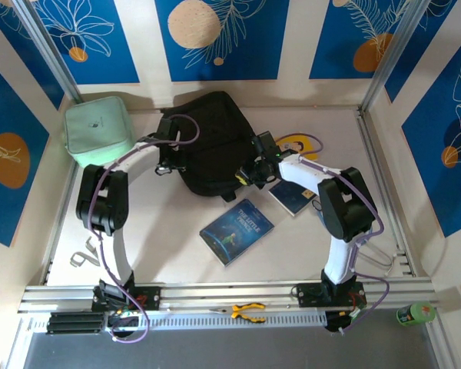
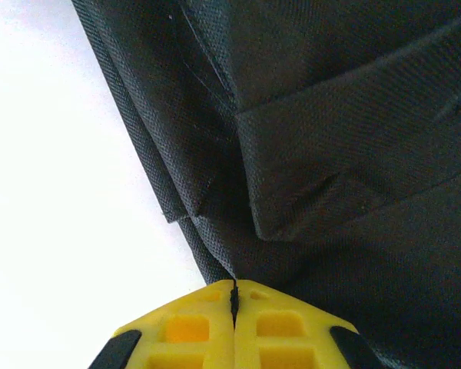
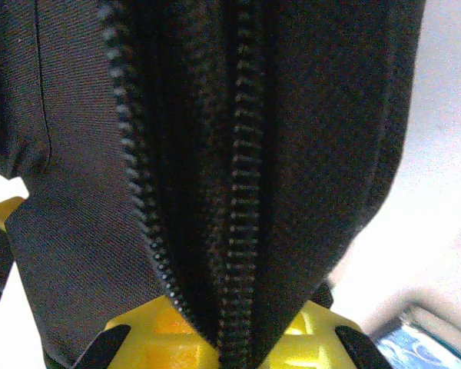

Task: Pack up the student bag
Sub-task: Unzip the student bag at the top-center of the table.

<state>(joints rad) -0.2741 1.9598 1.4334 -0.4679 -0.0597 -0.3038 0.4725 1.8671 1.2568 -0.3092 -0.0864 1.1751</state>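
Observation:
My left gripper is pinching the zipper pull at the bag's side, and the zipper's teeth are already apart, so it will open to let go of that pull. Then it will move slightly toward the mint-green zip case [image 1: 98, 129].
The student bag [image 1: 211, 138], a large black fabric backpack, lies at the back middle of the table. My left gripper [image 1: 169, 160] is at the bag's left edge. In the left wrist view its yellow fingers [image 2: 292, 323] are pressed together, and the left gripper [image 2: 233, 296] pinches the zipper pull at the side of the student bag [image 2: 330, 154]. My right gripper [image 1: 253, 174] is at the bag's lower right edge. In the right wrist view the right gripper [image 3: 234, 334] is shut on a fold of the student bag [image 3: 77, 231], with two rows of zipper teeth [image 3: 238, 192] running between its fingers.
A mint-green zip case [image 1: 98, 129] stands at the back left. A blue book [image 1: 237, 231] lies in the middle and a second book [image 1: 292, 197] sits under the right arm. A yellow item [image 1: 296, 143] lies right of the bag. Pliers [image 1: 247, 310] rest on the front rail.

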